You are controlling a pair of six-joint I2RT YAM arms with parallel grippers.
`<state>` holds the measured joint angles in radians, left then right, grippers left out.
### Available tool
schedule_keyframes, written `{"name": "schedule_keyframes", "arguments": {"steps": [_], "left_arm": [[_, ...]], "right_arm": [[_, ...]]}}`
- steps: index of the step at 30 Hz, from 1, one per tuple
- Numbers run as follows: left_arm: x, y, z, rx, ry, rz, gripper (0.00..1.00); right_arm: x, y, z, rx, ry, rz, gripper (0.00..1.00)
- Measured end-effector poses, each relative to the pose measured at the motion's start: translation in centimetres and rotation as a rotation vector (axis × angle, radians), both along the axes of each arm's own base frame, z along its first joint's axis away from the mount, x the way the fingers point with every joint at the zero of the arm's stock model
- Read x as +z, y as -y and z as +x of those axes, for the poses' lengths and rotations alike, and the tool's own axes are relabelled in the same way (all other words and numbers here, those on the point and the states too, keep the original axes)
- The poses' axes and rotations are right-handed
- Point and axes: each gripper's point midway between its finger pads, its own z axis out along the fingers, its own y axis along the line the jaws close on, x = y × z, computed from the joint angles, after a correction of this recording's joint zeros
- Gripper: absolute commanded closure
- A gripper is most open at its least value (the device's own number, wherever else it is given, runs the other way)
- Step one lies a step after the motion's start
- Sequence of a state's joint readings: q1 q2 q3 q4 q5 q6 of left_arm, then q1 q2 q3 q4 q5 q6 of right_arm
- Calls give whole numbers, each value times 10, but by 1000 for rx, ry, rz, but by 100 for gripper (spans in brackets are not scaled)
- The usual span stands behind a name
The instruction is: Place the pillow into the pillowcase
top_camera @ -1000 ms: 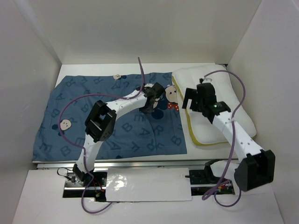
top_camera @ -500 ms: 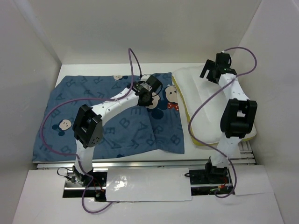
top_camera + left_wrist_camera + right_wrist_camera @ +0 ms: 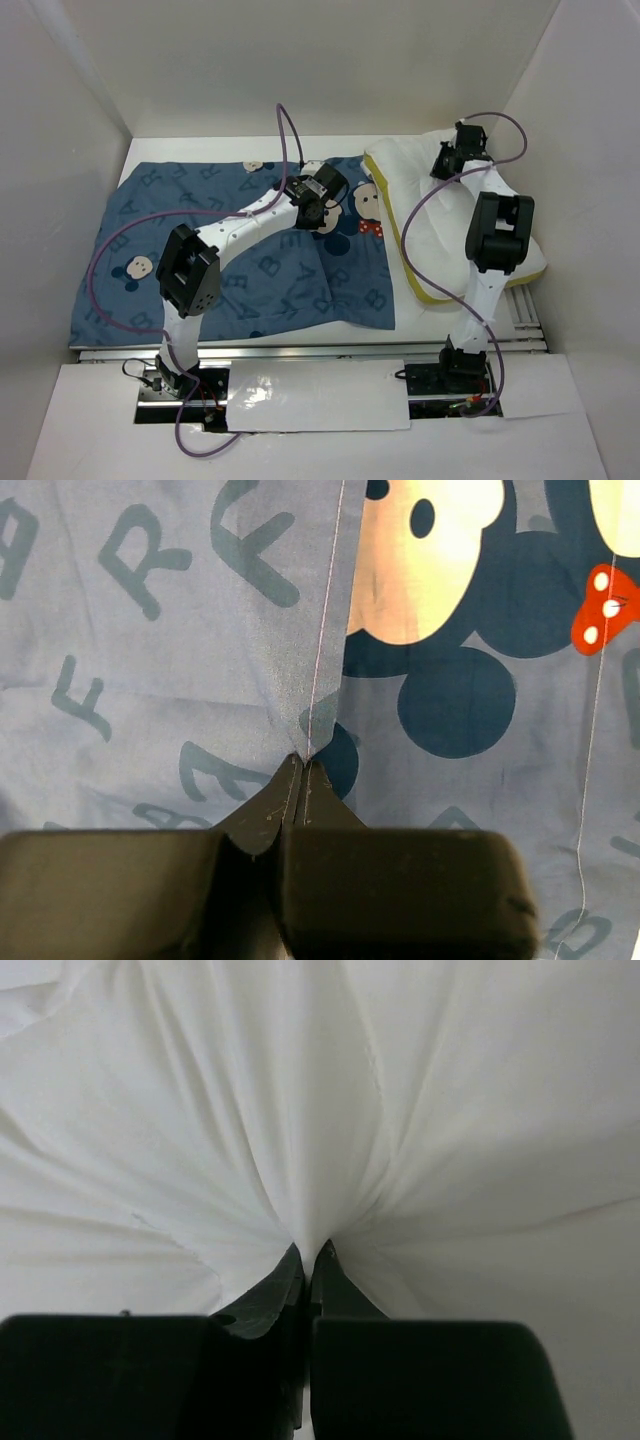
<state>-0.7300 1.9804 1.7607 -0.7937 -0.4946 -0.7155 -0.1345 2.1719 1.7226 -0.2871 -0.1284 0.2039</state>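
Observation:
The pillowcase's hem should be let go by my left gripper only after my right gripper has brought the pillow to the opening, as holding the hem makes room for the pillow [image 3: 440,230].
The blue pillowcase [image 3: 240,250] with letters and mouse faces lies spread over the left and middle of the table. My left gripper [image 3: 318,212] is shut on a hemmed fold of the pillowcase [image 3: 310,680] near its right edge, the fabric pulled up into a ridge between the closed tips [image 3: 303,760]. The cream-white pillow [image 3: 440,230] with its yellow side band lies at the right. My right gripper [image 3: 452,160] is at the pillow's far end, shut on a pinch of its white cover [image 3: 320,1140], which radiates creases from the tips [image 3: 312,1252].
White walls enclose the table on the left, back and right. The right arm [image 3: 495,235] reaches over the pillow, and purple cables loop above both arms. The arm bases stand on a rail at the near edge [image 3: 310,395].
The right arm swung from the pillow's middle to its far end and its gripper closed on the pillow's cover. The left gripper keeps its hold, having risen.

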Motion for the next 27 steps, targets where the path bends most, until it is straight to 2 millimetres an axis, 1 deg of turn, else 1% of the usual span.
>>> {"name": "schedule_keyframes", "arguments": {"steps": [2,5,7,9,11,13,15,17,19,20,23,27], "left_arm": [[0,-1,-1,5,-2,5,100],[0,-2,-1,22,-5,1,100],[1,-2,-1,32,-4,-3,100],[0,-2,-2,44,-8,-9,100],[0,-3,-2,49,-9,-7,100],[-1,-3,-3,57,-9,-8,100],[-1,-4,-3,68,-10,-11,100],[-1,-5,-4,72,-11,-10,100],[0,-5,-4,74,-10,-11,100],[0,-5,-4,75,-9,-12,100],[5,-7,-7,87,-1,-24,100],[13,-13,-13,95,7,-33,100]], "right_arm": [[6,-3,-8,24,12,0,100],[25,-9,-26,53,14,-8,100],[43,-14,-45,63,17,-18,100],[64,-24,-69,72,39,-35,100],[88,-42,-97,97,73,-50,100],[105,-63,-119,131,97,-61,100],[115,-86,-134,167,111,-71,100],[113,-107,-144,199,105,-81,100],[99,-125,-154,225,70,-90,100],[91,-130,-159,228,45,-99,100],[71,-132,-175,212,-30,-146,100],[68,-121,-175,146,-41,-201,100]]}}
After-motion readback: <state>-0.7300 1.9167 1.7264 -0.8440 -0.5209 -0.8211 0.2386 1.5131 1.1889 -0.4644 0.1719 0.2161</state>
